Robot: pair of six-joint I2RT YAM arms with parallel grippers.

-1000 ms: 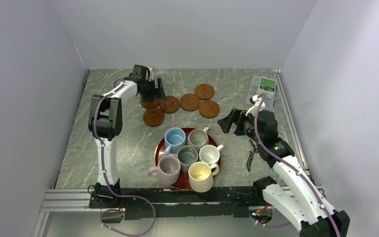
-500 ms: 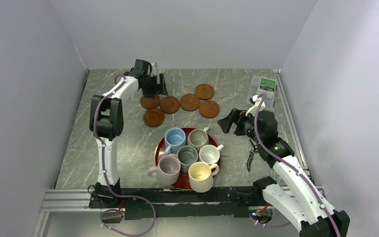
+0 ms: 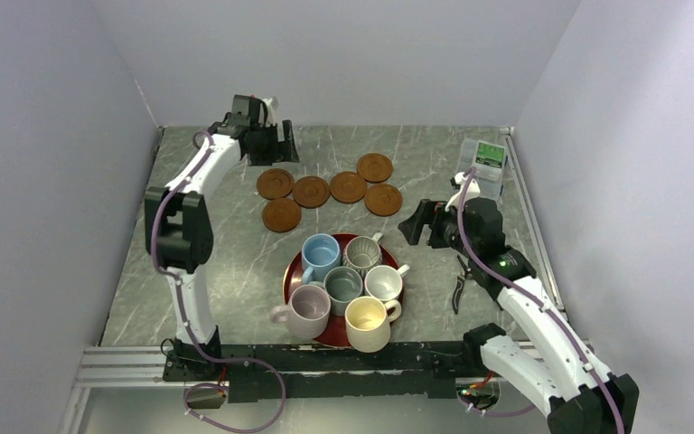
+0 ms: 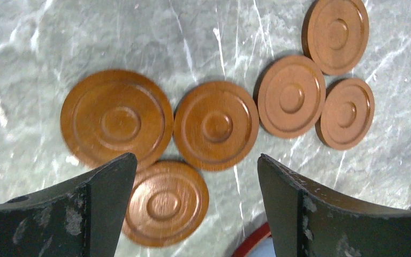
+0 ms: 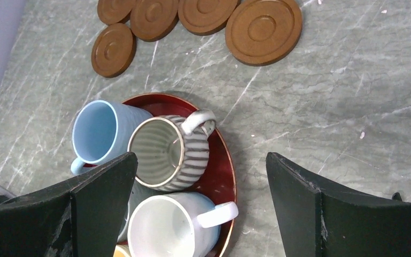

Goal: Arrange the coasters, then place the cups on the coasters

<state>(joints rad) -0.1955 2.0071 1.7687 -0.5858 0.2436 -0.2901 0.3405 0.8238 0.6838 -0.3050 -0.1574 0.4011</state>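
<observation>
I need to move my right gripper across and down onto the ribbed cup's rim (image 3: 380, 253) (image 5: 182, 151) next, beside the cup's handle. The cup's rim is below my gripper, to its left in the top view.
Six reddish-brown coasters (image 3: 311, 192) lie in a loose cluster at the back of the table, the nearest one (image 3: 281, 215) touching its neighbours. In the left wrist view they spread below the camera (image 4: 215, 125). My left gripper (image 3: 271, 145) hangs open just behind the leftmost coaster (image 3: 275, 183), holding nothing. Six cups stand packed on a red tray (image 3: 290, 272), among them light blue (image 3: 320, 253), ribbed (image 3: 361, 254) and cream-yellow (image 3: 367, 323). My right gripper (image 3: 420, 223) is open to the right of the tray, empty, looking down at the ribbed cup (image 5: 166, 152) and white cup (image 5: 166, 230).
A small pair of black-handled pliers (image 3: 459, 285) lies right of the tray, under my right arm. A clear box with a green label (image 3: 483, 163) sits at the back right corner. Walls close in the table on three sides.
My left gripper has risen straight up, away from the leftmost coaster, which now lies fully uncovered. The right arm has shifted only slightly.
</observation>
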